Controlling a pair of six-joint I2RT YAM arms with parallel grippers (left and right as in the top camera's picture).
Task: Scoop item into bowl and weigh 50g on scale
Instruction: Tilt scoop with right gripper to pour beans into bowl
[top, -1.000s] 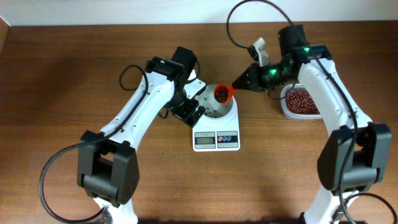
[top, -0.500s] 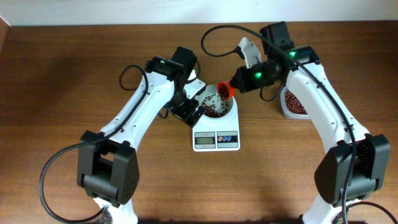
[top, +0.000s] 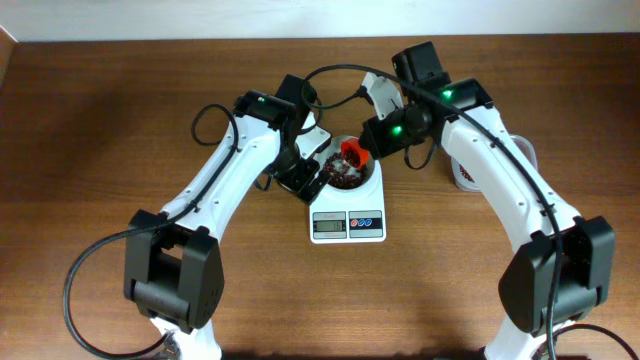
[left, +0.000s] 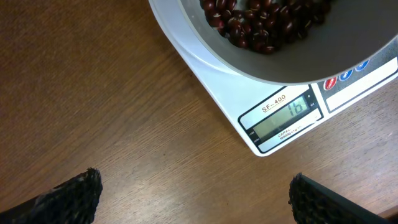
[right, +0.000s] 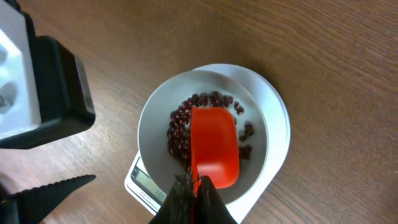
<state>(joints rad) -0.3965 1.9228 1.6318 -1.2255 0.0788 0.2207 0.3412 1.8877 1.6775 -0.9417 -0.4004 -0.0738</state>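
The clear plastic tub lies below on the right in the overhead view, so my right gripper will next move to that side, then down to release the scoop.
The white bowl stands on the white scale and holds a small heap of dark reddish-brown beans. My right gripper is shut on the handle of a red scoop, which is tipped over the bowl. In the right wrist view the scoop lies mouth-down above the beans, held by the shut jaws. My left gripper is open and empty just left of the bowl. In the left wrist view its fingers are wide apart, and the scale display reads 16.
The clear plastic tub with more beans sits right of the scale, mostly hidden under my right arm. The table top is brown wood. Black cables loop above both arms at the back.
My right arm swung left over the bowl and turned the scoop over. The beans fell from the scoop into the bowl. The left arm stayed still.
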